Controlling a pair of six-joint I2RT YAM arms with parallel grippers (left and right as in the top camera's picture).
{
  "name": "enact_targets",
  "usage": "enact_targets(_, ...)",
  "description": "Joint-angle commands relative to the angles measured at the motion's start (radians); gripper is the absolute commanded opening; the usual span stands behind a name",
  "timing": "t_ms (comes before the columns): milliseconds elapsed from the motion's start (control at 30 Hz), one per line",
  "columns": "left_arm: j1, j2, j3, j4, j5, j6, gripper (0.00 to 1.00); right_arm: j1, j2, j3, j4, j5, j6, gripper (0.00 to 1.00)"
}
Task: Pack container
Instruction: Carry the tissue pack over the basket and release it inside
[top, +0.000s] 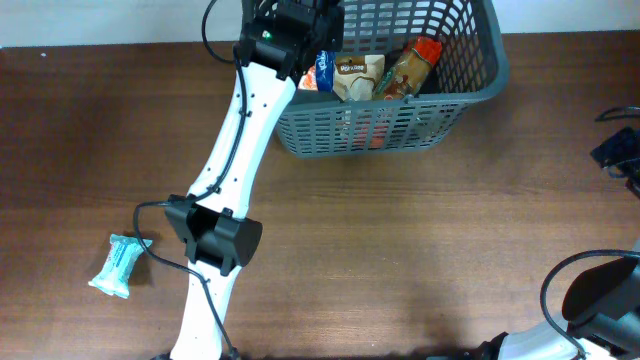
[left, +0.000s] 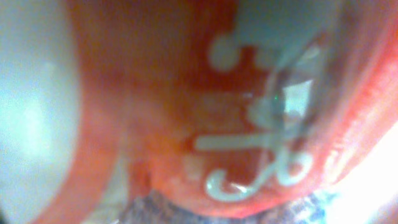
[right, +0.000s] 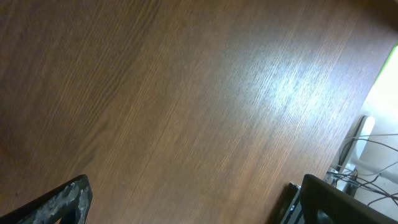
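Observation:
I need to move my left gripper slightly back toward the white snack packet next, and it should be opening beside the packet.
The container (top: 400, 125), a dark grey lattice basket, stands at the table's far edge. Inside lie a white snack packet (top: 358, 75) and a brown packet with a red end (top: 412, 65). My left gripper (top: 300, 35) hangs over the basket's left end, shut on an orange, white and blue packet (top: 322, 70). That packet (left: 186, 112) fills the left wrist view as an orange blur, and the fingers are hidden there. My right gripper (right: 193, 208) stands open over bare wood, about halfway back at the table's right edge, with nothing between its fingertips (right: 62, 199).
A teal wrapped bar (top: 118, 265) lies on the wooden table at the front left, beside the left arm's base. Black gear and cables (top: 620, 150) sit at the right edge. Cables (right: 367, 155) also show past the table edge in the right wrist view.

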Motion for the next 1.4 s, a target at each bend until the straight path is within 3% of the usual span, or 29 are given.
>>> enact_targets(0, 0.002, 0.002, 0.007, -0.004, 0.01, -0.017, 0.06, -0.002, -0.01, -0.003, 0.0, 0.002, 0.01, 0.99)
enact_targets(433, 0.002, 0.051, -0.037, -0.135, 0.014, -0.017, 0.05, -0.002, -0.01, -0.003, 0.0, 0.002, 0.01, 0.99)
enact_targets(767, 0.002, 0.11, -0.037, -0.148, 0.056, -0.017, 0.06, -0.002, -0.01, -0.003, 0.0, 0.002, 0.01, 0.99)
enact_targets(900, 0.002, 0.129, -0.037, -0.149, 0.059, -0.017, 0.21, -0.002, -0.01, -0.003, 0.0, 0.002, 0.01, 0.99)
enact_targets(1000, 0.003, 0.13, -0.037, -0.143, 0.058, -0.016, 0.49, -0.002, -0.01, -0.003, 0.0, 0.002, 0.01, 0.99)
enact_targets(1367, 0.006, 0.13, -0.037, -0.143, 0.058, -0.016, 0.78, -0.002, -0.01, -0.003, 0.0, 0.002, 0.01, 0.99)
